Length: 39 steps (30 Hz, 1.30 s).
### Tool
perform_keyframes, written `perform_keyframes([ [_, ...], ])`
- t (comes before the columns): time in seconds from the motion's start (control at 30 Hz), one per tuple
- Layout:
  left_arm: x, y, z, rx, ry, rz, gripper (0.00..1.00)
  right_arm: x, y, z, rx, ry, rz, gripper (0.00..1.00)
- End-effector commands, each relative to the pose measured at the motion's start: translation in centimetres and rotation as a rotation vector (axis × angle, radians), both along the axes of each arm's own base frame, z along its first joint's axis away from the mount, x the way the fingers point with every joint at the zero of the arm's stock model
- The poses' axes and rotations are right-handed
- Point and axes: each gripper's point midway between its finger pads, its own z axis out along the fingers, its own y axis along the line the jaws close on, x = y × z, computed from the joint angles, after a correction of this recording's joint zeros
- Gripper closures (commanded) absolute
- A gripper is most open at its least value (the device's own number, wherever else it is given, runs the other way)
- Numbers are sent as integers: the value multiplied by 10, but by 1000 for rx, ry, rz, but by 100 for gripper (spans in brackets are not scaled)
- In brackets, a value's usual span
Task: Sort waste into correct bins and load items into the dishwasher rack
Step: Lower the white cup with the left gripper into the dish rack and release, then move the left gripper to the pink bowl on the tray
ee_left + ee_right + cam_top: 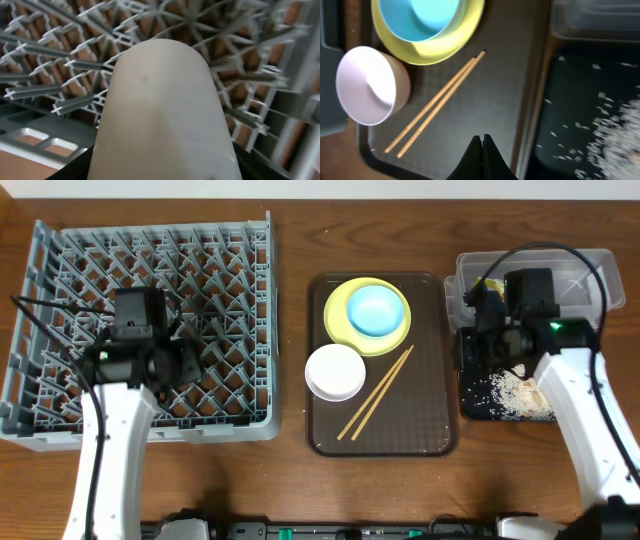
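My left gripper holds the small white cup (162,110), which is still above the pegs, so it should go down toward the near half of the dishwasher rack and release the cup.
My left gripper (188,361) hangs over the grey dishwasher rack (60,395) and is shut on the small white cup (162,110), which fills the left wrist view above the rack's pegs (60,75). My right gripper (482,140) is shut and empty over the right edge of the brown serving tray (505,90); overhead it (478,317) sits at the left ends of the bins. The light blue bowl (376,311) rests on the yellow plate (345,325). The white bowl (335,372) and two chopsticks (375,393) lie beside them. Rice scraps (515,392) lie in the black tray (478,405).
The clear tub (590,268) stands behind the black tray at the far right; something green and yellow (490,284) shows at its left end under my right arm. The tissue is not visible. The brown serving tray (430,435) sits between rack and bins.
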Motion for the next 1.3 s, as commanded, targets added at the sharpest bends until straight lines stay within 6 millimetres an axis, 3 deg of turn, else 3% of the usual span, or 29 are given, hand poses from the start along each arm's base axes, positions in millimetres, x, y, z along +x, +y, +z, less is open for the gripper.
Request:
perform_keyframes([
  [0.0,1,15,-10,23,46,76,67,0,-8,7,-61,-34,1,99],
  [0.27,6,-6,-53,-118,185,48,67,-1,-7,7,-60,-32,1,99],
  [0.4,5,-7,-72,-131,256,51,66,-2,-8,6,-60,-27,2,99],
  [0.5,4,-7,-80,-134,285,52,31,-3,-8,6,-61,-23,2,97],
  [0.53,4,-7,-80,-134,285,52,28,-3,-8,6,-61,-23,2,97],
  [0.7,7,-4,-65,-117,232,52,20,-3,-8,6,-61,-22,2,95],
  [0.97,10,-11,-7,-123,13,25,13,-3,-8,6,-61,-23,2,92],
  [1.1,21,-60,17,-296,-109,-177,13,-3,-8,6,-61,-23,2,90],
  [1.27,32,-112,25,-369,-157,-362,13,-3,-8,6,-61,-23,2,90],
])
